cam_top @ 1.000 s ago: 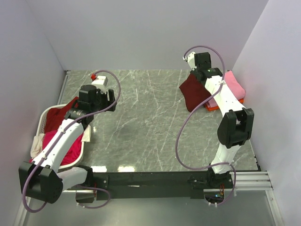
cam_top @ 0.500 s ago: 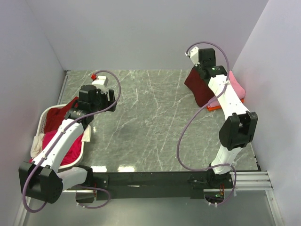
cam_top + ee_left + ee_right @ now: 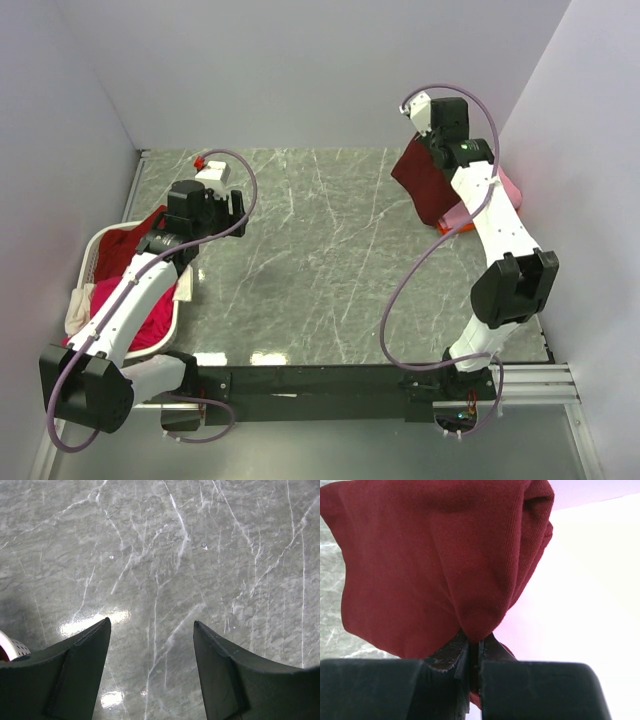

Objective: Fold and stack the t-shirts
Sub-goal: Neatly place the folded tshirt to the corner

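Note:
Next, my right gripper moves toward the wall beside the stack, then lowers the maroon t-shirt (image 3: 425, 185) over the pink t-shirt (image 3: 508, 187).
My right gripper (image 3: 443, 140) is shut on a folded dark maroon t-shirt (image 3: 425, 185) and holds it lifted at the far right, over a pink t-shirt (image 3: 508, 187) stacked on an orange one (image 3: 462, 229). In the right wrist view the maroon t-shirt (image 3: 435, 560) hangs bunched from my closed gripper (image 3: 474, 647). My left gripper (image 3: 152, 630) is open and empty above bare marble; in the top view it is (image 3: 215, 205) beside the basket. More t-shirts, maroon (image 3: 125, 250), magenta (image 3: 150, 315) and cream (image 3: 78, 308), lie in the basket.
A white plastic basket (image 3: 95, 245) stands at the left table edge; its rim shows in the left wrist view (image 3: 10, 645). A small red and white camera (image 3: 205, 165) sits on my left wrist. White walls close in the table on three sides.
My right gripper has lifted the maroon t-shirt higher, over the pink and orange stack. The left arm has not moved.

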### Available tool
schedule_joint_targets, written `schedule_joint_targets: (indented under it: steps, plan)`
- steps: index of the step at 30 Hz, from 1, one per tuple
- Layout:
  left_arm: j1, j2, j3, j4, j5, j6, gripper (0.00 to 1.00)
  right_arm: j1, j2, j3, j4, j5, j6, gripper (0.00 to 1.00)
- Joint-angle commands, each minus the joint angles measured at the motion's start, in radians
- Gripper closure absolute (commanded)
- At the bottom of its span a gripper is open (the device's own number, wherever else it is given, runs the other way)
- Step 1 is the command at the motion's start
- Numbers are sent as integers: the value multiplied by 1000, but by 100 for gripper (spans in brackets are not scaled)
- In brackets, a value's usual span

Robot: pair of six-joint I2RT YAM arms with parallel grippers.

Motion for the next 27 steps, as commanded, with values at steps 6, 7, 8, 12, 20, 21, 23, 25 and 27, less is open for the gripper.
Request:
schedule_joint_targets:
  steps: [6, 7, 8, 12, 20, 21, 23, 25, 27]
  plan:
    - [-2, -34, 9, 33, 16, 12, 28, -16, -99, 48, 16, 11, -34, 100]
    - [-2, -34, 9, 32, 18, 12, 28, -17, -102, 47, 18, 11, -37, 100]
    - [-3, -34, 9, 33, 18, 14, 28, -23, -99, 41, 20, 8, -40, 100]
    - [-3, -34, 9, 33, 16, 12, 28, -43, -74, 41, 26, 0, -49, 100]
    - [-3, -29, 8, 32, 15, 15, 28, -91, -1, 53, 43, -27, -74, 100]
    - [-3, -28, 9, 32, 16, 16, 28, -97, 7, 56, 46, -39, -74, 100]
    - [-3, -26, 9, 32, 15, 16, 28, -117, 34, 65, 52, -50, -78, 100]
    - [-3, -26, 6, 32, 12, 17, 28, -137, 62, 65, 59, -58, -81, 100]
    - [-3, -25, 6, 32, 10, 17, 28, -149, 90, 71, 73, -58, -83, 100]
